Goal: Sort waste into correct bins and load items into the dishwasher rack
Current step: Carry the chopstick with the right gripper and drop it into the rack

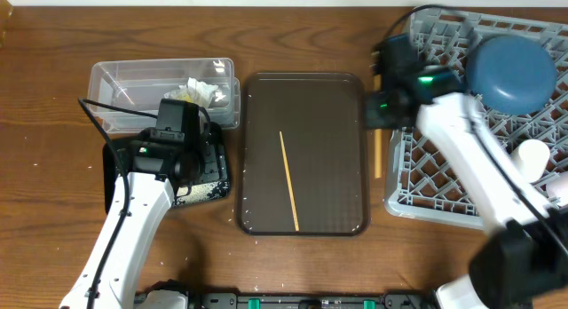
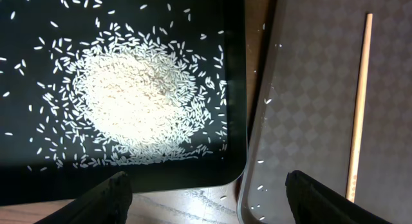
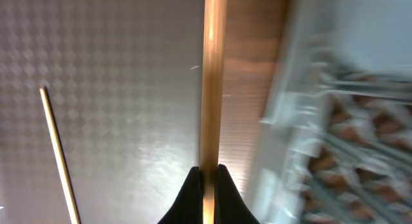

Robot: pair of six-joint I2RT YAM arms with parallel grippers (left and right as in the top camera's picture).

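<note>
My right gripper should next go to the right in the overhead view and down to release the chopstick, because the rack's open grid [image 1: 444, 173] [image 3: 364, 163] is lower on that side.
My right gripper [image 3: 207, 176] is shut on one wooden chopstick [image 3: 213, 89], which hangs over the gap between the brown tray and the grey dishwasher rack [image 1: 426, 194]; it shows in the overhead view [image 1: 376, 154]. The other chopstick [image 1: 288, 180] lies on the brown tray. My left gripper [image 2: 206, 198] is open and empty over the corner of the black tray [image 2: 38, 179], which holds a pile of rice [image 2: 129, 98]. The clear tub [image 1: 133, 78] holds the white napkin [image 1: 206, 91]. A blue bowl [image 1: 510, 74] lies upside down in the rack, near a white cup [image 1: 532, 154]. The white bowl and the wrapper are out of view.
The brown serving tray [image 1: 333, 105] sits mid-table between the black tray and the rack. A few rice grains lie on its left edge [image 2: 261, 163] and on the wood. The right arm [image 1: 461, 131] reaches across the rack's left side.
</note>
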